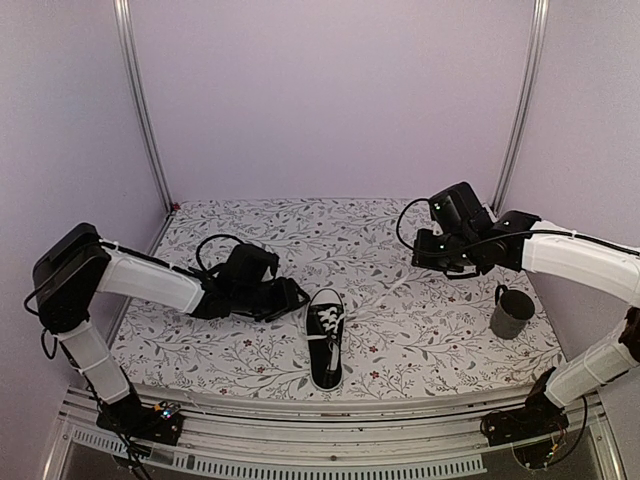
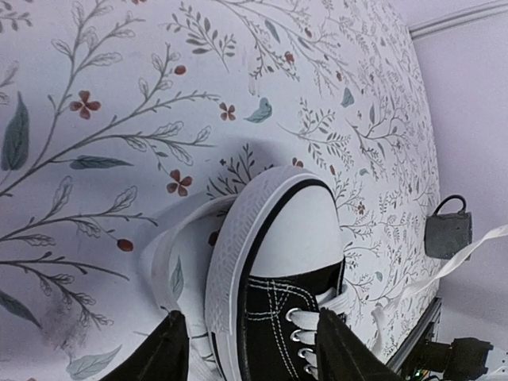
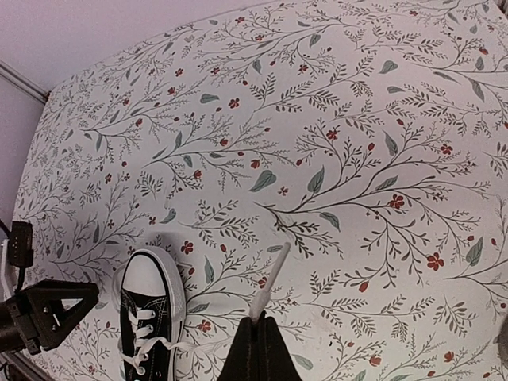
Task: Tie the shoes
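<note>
The white lace bows clear of the sole. My open left gripper will go down toward the left in the wrist view, onto the loop's outer bend (image 1: 305, 318) (image 2: 161, 284).
The black sneaker (image 1: 325, 350) with white toe cap lies at the front middle of the mat, toe pointing away. My left gripper (image 1: 296, 298) sits low just left of the toe. In the left wrist view it (image 2: 254, 353) is open, its fingers (image 2: 163, 353) astride the shoe's front (image 2: 278, 262), with a white lace loop (image 2: 163, 258) lying round the toe. My right gripper (image 1: 441, 262) is raised to the shoe's right. In the right wrist view it (image 3: 255, 324) is shut on a white lace (image 3: 268, 282) that runs back to the shoe (image 3: 147, 317).
A dark grey mug (image 1: 512, 312) stands at the right of the flowered mat (image 1: 400, 330), also in the left wrist view (image 2: 448, 230). Purple walls enclose the back and sides. The metal rail (image 1: 330, 405) runs along the front edge.
</note>
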Motion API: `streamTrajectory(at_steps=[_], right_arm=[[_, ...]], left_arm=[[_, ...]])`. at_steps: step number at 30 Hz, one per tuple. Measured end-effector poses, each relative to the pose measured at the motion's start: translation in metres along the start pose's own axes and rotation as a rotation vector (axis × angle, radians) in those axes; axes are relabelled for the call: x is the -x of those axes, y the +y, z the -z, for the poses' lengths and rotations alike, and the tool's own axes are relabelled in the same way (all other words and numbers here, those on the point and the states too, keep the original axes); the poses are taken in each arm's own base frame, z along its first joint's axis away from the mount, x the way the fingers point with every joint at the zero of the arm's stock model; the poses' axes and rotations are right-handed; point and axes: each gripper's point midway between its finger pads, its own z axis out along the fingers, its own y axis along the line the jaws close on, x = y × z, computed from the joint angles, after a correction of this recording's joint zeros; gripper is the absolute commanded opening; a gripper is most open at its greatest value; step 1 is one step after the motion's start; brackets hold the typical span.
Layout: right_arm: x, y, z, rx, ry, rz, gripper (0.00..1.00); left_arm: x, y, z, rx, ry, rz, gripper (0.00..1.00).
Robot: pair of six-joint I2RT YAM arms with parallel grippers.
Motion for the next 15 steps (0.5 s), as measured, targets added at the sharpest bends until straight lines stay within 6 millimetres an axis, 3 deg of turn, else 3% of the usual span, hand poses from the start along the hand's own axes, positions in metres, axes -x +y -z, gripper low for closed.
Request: streamTrajectory(at_steps=[5,10,15], right_arm=[[0.000,0.000,0.001,0.000,0.000,0.000,0.02],[0.002,0.000,0.003,0.005,-0.007,-0.003,0.02],[0.002,0.000,0.003,0.005,-0.007,-0.002,0.02]], left_arm=[[-0.009,0.002,-0.014,0.018,0.060,-0.026,0.46],[-0.006,0.014,-0.016,0.126,0.056,-0.082,0.46],[-0.005,0.013,-0.013,0.196,0.030,-0.142,0.45]])
